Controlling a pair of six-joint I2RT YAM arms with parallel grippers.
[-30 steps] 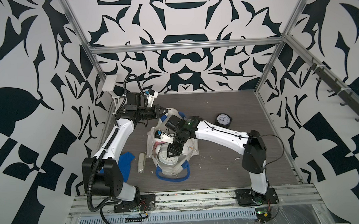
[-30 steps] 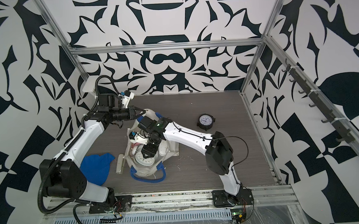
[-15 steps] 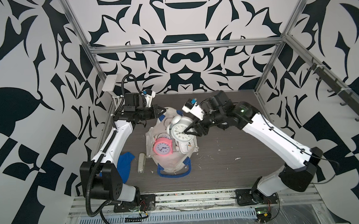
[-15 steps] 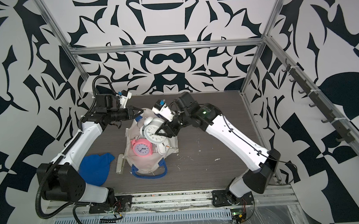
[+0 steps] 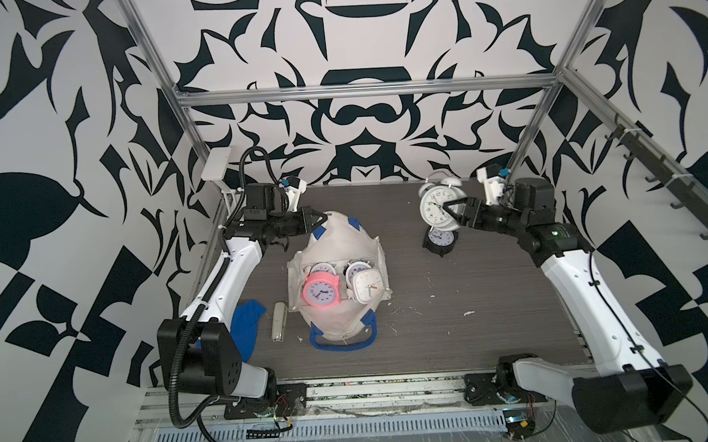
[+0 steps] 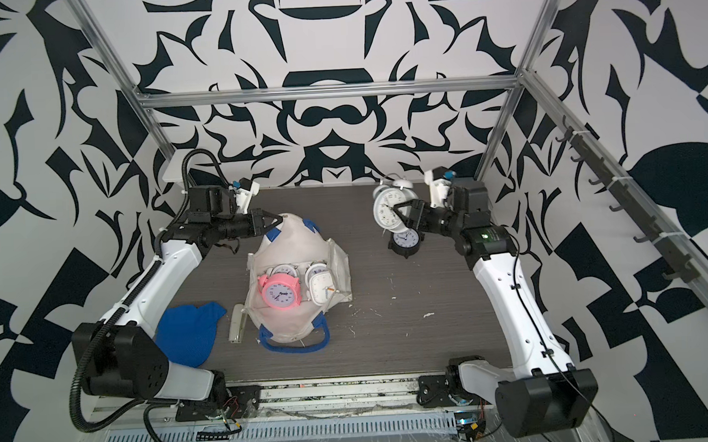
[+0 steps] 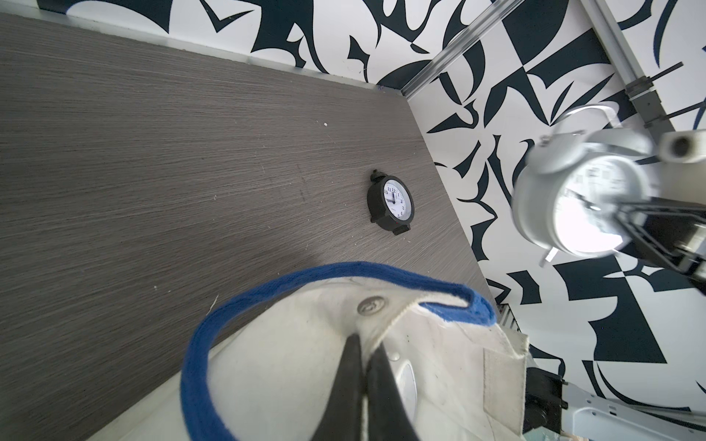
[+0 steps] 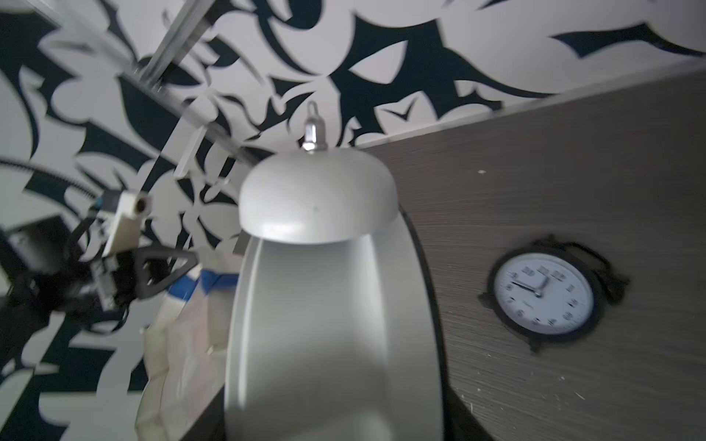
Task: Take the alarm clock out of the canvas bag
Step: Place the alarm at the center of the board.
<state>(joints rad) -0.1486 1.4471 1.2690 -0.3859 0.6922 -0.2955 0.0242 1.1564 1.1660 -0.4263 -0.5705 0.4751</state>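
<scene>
I should move my right gripper back and down past the black clock to the tabletop on the clock's near side and let go, because that spot is empty.
The off-white canvas bag [image 5: 337,247] [image 6: 300,245] lies left of centre in both top views, its mouth spread wide. A pink clock [image 5: 320,291] and three white clocks [image 5: 367,286] show inside it. My left gripper [image 5: 321,221] [image 7: 365,343] is shut on the bag's far rim, beside the blue handle [image 7: 198,343]. My right gripper [image 5: 448,211] [image 6: 399,214] is shut on a white twin-bell alarm clock [image 5: 435,202] [image 6: 386,206], held in the air at the back right. That clock's body [image 8: 328,305] fills the right wrist view and hides the fingertips.
A small black clock [image 5: 439,239] [image 7: 390,209] [image 8: 542,294] lies on the table under the held clock. A blue cloth [image 5: 248,325] and a beige stapler-like object [image 5: 279,326] lie left of the bag. A hook rail [image 5: 671,183] runs along the right wall.
My right arm has lifted the white alarm clock out of the bag and carried it right and back, over the black clock. The left gripper keeps its hold on the bag's rim.
</scene>
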